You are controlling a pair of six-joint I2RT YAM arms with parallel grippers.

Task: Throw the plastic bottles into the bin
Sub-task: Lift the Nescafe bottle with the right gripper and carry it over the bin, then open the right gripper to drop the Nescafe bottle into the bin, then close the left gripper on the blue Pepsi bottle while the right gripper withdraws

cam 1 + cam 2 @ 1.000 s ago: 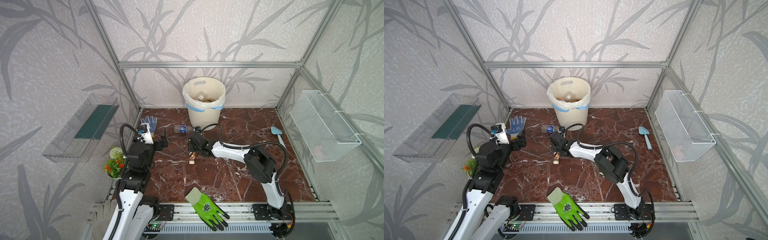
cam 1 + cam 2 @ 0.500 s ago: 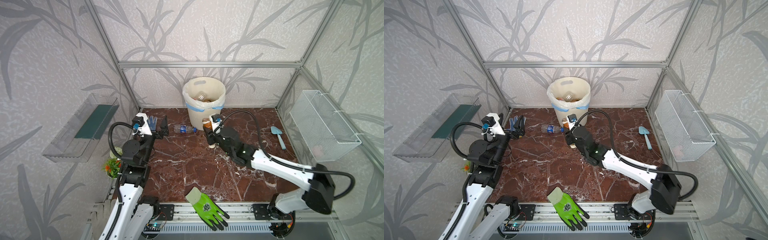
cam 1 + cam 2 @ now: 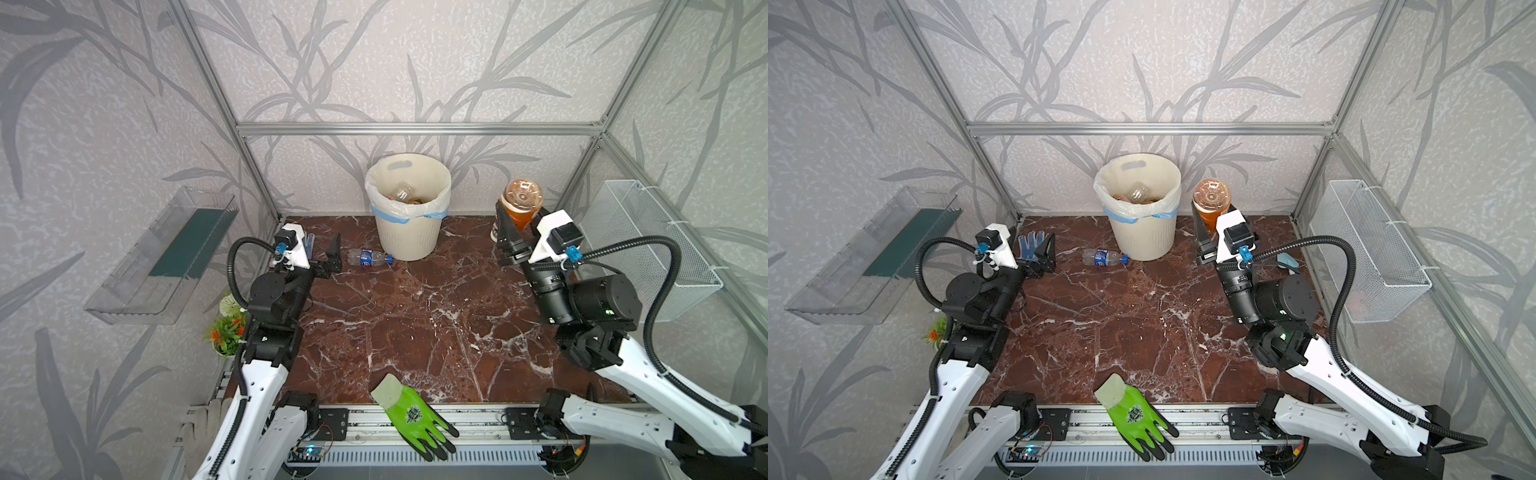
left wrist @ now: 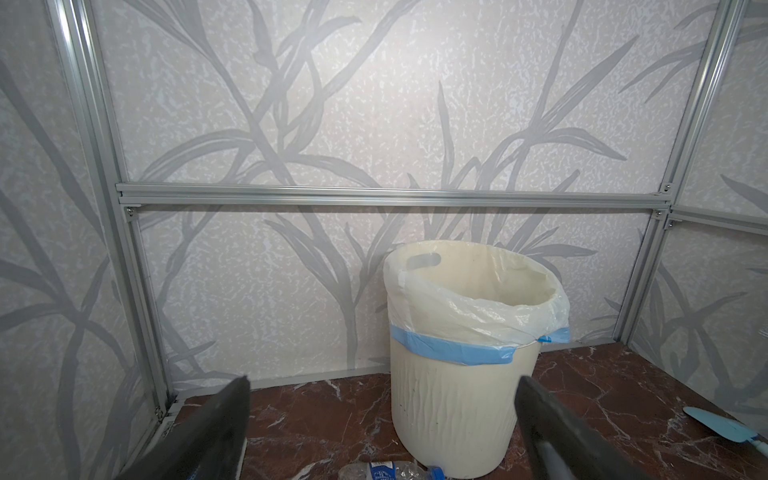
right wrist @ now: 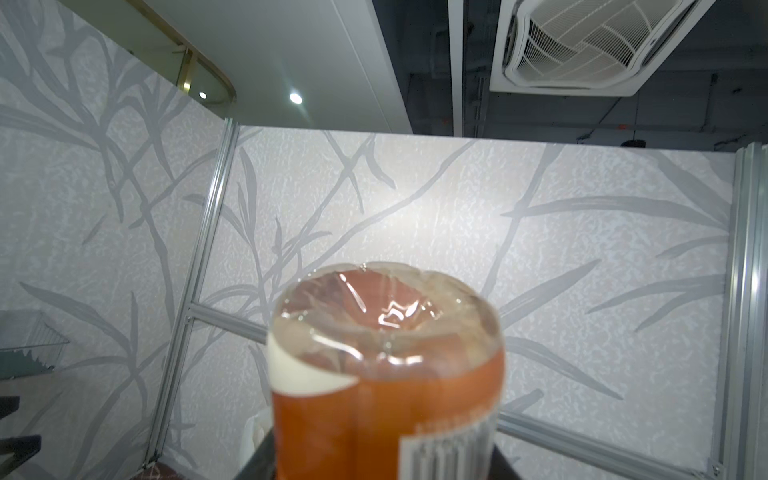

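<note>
My right gripper rises next, swings outward and releases the orange-labelled bottle in a throw into the bin's opening [image 3: 409,185]. The bin stands beside it toward my left gripper.
The cream ribbed bin [image 3: 407,232] [image 3: 1138,237] [image 4: 453,415], lined with a white bag with a blue band, stands at the back middle with several bottles [image 3: 402,192] inside. A clear bottle with a blue label [image 3: 368,257] [image 3: 1102,257] [image 4: 388,471] lies on the floor at the bin's left foot. My right gripper [image 3: 515,228] [image 3: 1207,232] [image 5: 382,467] is shut on an orange-labelled bottle [image 3: 521,201] [image 3: 1212,199] [image 5: 386,374], held base-up in the air to the right of the bin. My left gripper [image 3: 321,254] [image 3: 1039,257] [image 4: 382,428] is open and empty, left of the lying bottle.
A green glove [image 3: 409,411] lies at the front edge and a blue-dotted glove [image 3: 1029,245] at the back left. A light blue scoop [image 3: 1287,261] [image 4: 723,428] lies right of my right arm. A wire-mesh basket [image 3: 648,241] hangs on the right wall, a clear shelf [image 3: 166,257] on the left.
My right arm has carried the orange-labelled bottle from the floor's middle up and to the right of the bin. My left gripper has risen and moved back.
</note>
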